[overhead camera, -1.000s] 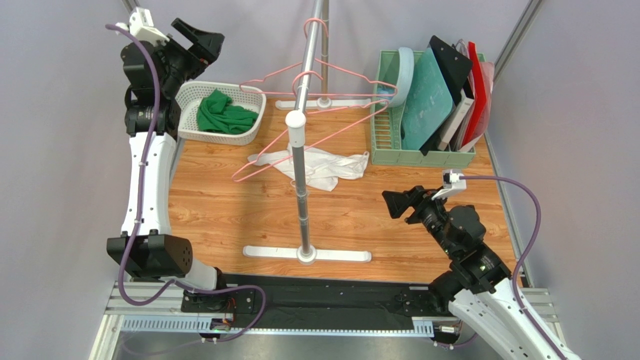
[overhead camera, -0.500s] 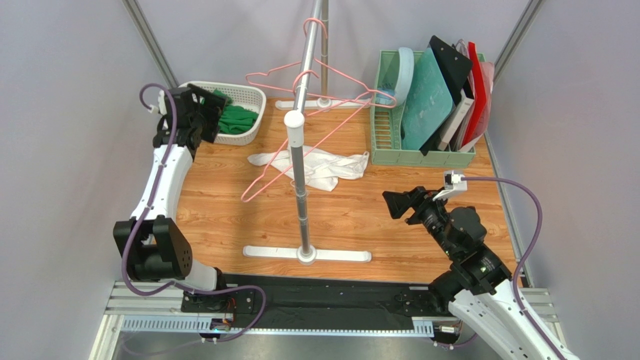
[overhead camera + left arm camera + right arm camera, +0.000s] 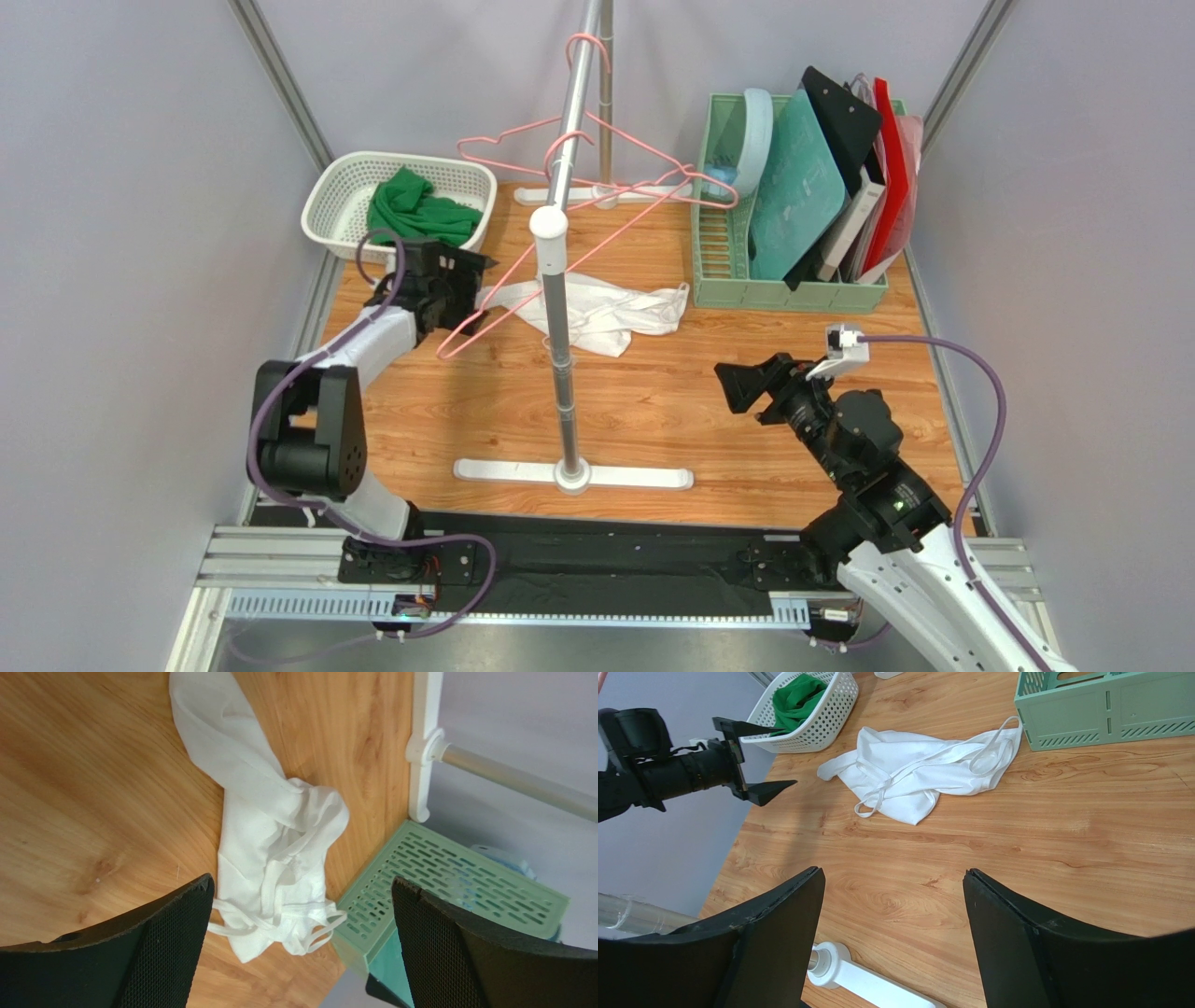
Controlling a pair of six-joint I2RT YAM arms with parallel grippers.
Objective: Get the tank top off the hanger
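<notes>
Next, my left gripper moves down and toward the post of the clothes bar onto the left part of the tank top, since its fingers hover higher than the cloth and just left of it.
The white tank top (image 3: 603, 311) lies crumpled on the wooden table, off any hanger, between the rail post and the green rack. Bare pink wire hangers (image 3: 572, 140) hang from the clothes rail (image 3: 554, 224) above it. My left gripper (image 3: 460, 290) hovers above the table just left of the tank top and stands open and empty. The left wrist view shows the tank top (image 3: 274, 847) ahead of the spread left gripper (image 3: 302, 882). My right gripper (image 3: 744, 381) hovers open and empty right of the post, well short of the tank top (image 3: 927, 770).
A white basket (image 3: 337, 210) holding green cloth (image 3: 414, 210) stands at the back left. A green rack (image 3: 730, 273) with boards and folders fills the back right. The rail's post (image 3: 564, 378) and its white foot (image 3: 572, 473) stand mid-table.
My left arm has swung down from high above the basket to a hover above the table beside the tank top. The lower pink hanger has shifted slightly. The right arm has hardly moved.
</notes>
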